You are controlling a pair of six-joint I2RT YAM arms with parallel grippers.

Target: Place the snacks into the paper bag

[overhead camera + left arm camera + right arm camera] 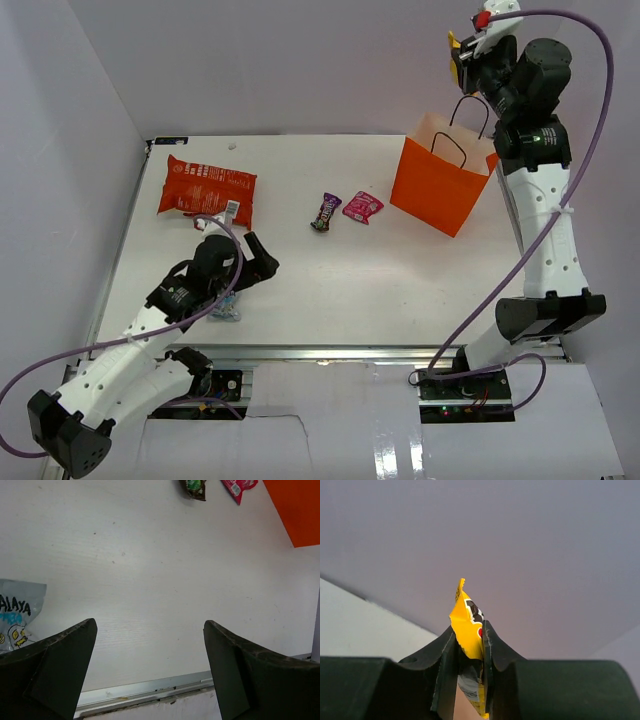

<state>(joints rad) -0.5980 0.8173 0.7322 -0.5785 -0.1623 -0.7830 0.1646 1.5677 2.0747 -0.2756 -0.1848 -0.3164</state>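
My right gripper lowers the yellow candy wrapper next, tilting the gripper's fingers down over the opening [454, 142] of the orange paper bag.
High above the far rim of the orange paper bag [440, 185], my right gripper [462, 58] is shut on a yellow candy wrapper [468, 622], which sticks out past the fingertips [490, 635]. The bag stands upright with its black handles up. Low over the near-left of the table, my left gripper [150, 624] is open and holds nothing. A silver-blue wrapper [15, 611] lies just to its left, partly under the arm [226, 309]. The red-orange chip bag [207, 188] lies flat at the far left. A purple wrapper [326, 211] and a pink wrapper [362, 206] lie mid-table.
The table's metal front edge [145, 692] runs just below my left fingers. Pale walls close in the table at the left and back. In the left wrist view the orange bag's corner [297, 510] shows at the upper right.
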